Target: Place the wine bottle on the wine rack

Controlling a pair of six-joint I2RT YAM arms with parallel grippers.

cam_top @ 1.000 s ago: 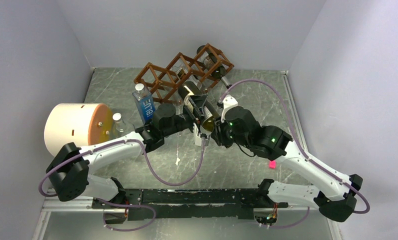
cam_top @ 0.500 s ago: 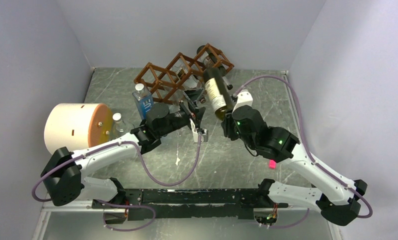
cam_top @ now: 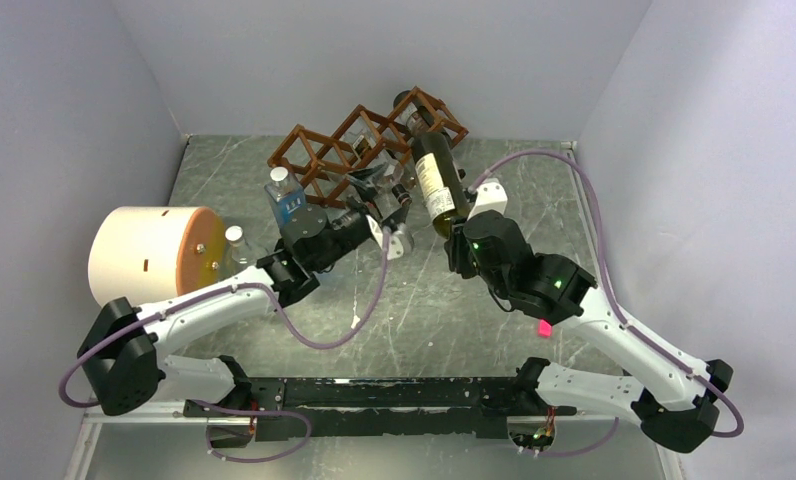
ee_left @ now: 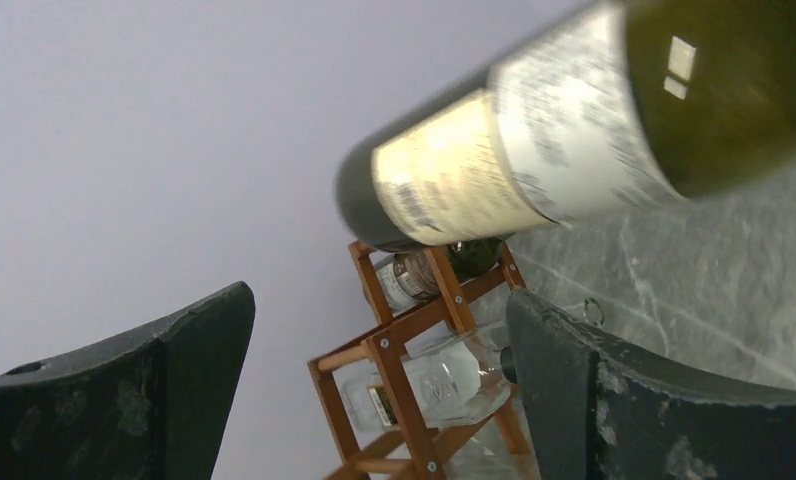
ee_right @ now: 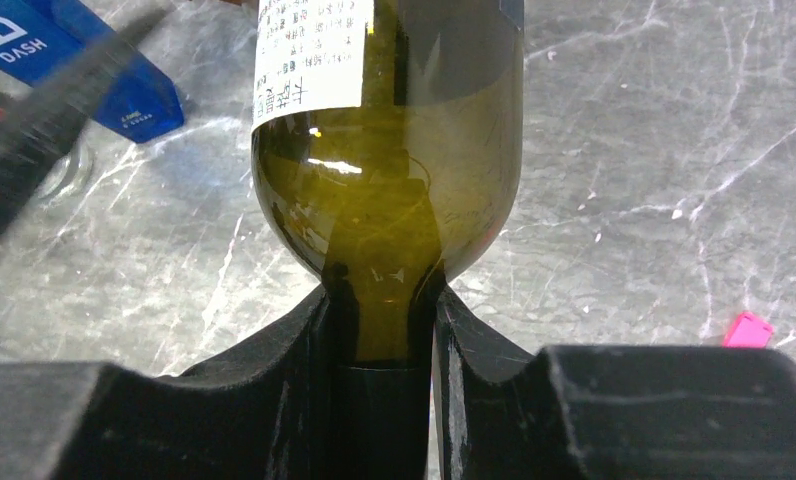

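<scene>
My right gripper needs to move down, outward and to the left in the top view, toward the rack's end cell (cam_top: pixel 302 156) by the water bottle, because that cell is empty.
The dark green wine bottle (cam_top: pixel 434 180) with a pale label is in the air, base pointing at the reddish-brown wine rack (cam_top: pixel 319 155) at the back. My right gripper (cam_top: pixel 453 235) is shut on its neck; the right wrist view shows the fingers (ee_right: pixel 294 350) clamped round the neck below the bottle's (ee_right: pixel 389 190) shoulder. My left gripper (cam_top: pixel 384 205) is open and empty just left of the bottle. In the left wrist view the bottle (ee_left: pixel 574 130) crosses above the open gripper (ee_left: pixel 379 400), with the rack (ee_left: pixel 414 340) behind.
The rack holds a clear bottle (ee_left: pixel 434 385) and another bottle (cam_top: pixel 416 120) in its right cell. A blue-labelled water bottle (cam_top: pixel 286 200), a small clear bottle (cam_top: pixel 236 245) and a cream drum (cam_top: pixel 149 255) stand at left. A pink bit (cam_top: pixel 544 327) lies at right.
The left gripper has let go of the wine bottle and drawn back to the left. The right gripper has drawn the bottle away to the right, clear of the left gripper.
</scene>
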